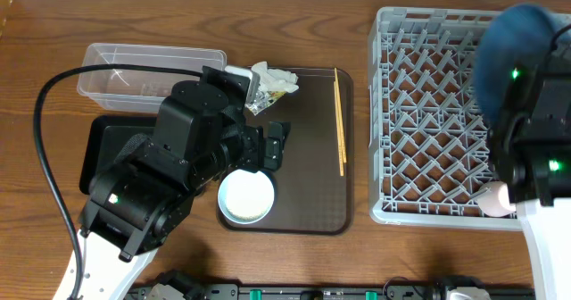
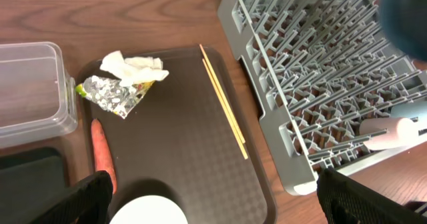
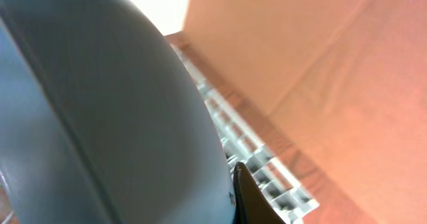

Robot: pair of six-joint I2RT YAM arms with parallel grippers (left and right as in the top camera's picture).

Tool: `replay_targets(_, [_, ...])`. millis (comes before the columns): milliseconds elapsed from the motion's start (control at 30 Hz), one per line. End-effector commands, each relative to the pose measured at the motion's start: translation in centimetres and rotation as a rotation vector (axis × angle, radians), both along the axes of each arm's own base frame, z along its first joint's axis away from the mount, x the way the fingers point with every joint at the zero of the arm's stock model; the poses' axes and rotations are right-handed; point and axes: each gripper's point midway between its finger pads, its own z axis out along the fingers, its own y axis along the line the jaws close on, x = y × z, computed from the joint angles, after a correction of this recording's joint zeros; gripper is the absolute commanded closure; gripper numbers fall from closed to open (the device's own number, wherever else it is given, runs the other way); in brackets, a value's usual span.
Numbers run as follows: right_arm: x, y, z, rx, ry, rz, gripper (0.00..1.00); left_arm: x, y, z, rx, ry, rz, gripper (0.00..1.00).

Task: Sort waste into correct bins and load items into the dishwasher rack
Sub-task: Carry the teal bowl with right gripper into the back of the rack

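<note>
My right gripper should move outward and down among the far wires of the rack next, because the far rows of the rack are empty and the blue bowl [image 1: 513, 41] already hangs on edge.
My left gripper [image 2: 220, 207] hangs open over the brown serving tray, empty, its fingers [image 2: 87, 197] wide apart. Below it sits the white bowl [image 1: 247, 195]. An orange carrot [image 2: 102, 154] lies at the tray's left edge. Crumpled white paper [image 2: 133, 67] and a foil wrapper [image 2: 113, 94] lie at the tray's far corner. The chopsticks [image 2: 223, 111] lie along its right side. My right gripper [image 3: 235, 199] is shut on the blue bowl [image 1: 513, 41], held on edge above the dishwasher rack [image 1: 428, 112]. A pink cup [image 1: 495, 197] lies at the middle of the rack's near edge.
The clear tub [image 1: 134, 68] stands at the back left, and the black tray [image 1: 94, 153] sits in front of it, partly under my left arm. The brown serving tray [image 1: 312, 175] lies between these bins and the rack.
</note>
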Motion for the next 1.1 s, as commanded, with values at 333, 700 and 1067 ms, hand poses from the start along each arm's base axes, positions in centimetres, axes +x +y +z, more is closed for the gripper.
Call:
replay_targets(333, [6.1,-6.5,-2.2,-0.376,0.345,-0.166,0.99,-0.6,0.0,0.5,-0.006,-0.001,-0.011,0.02])
replay_targets(700, [10.3,-6.6,-9.0,-0.455,0.613,-0.071,0.99,-0.8,0.2,0.1,0.002,0.013,-0.011,0.02])
replay_targets(1067, [11.3,-4.8,-12.3,-0.376,0.558,-0.061,0.01,-1.1,0.6,-0.4,0.028,0.031,-0.005,0.02])
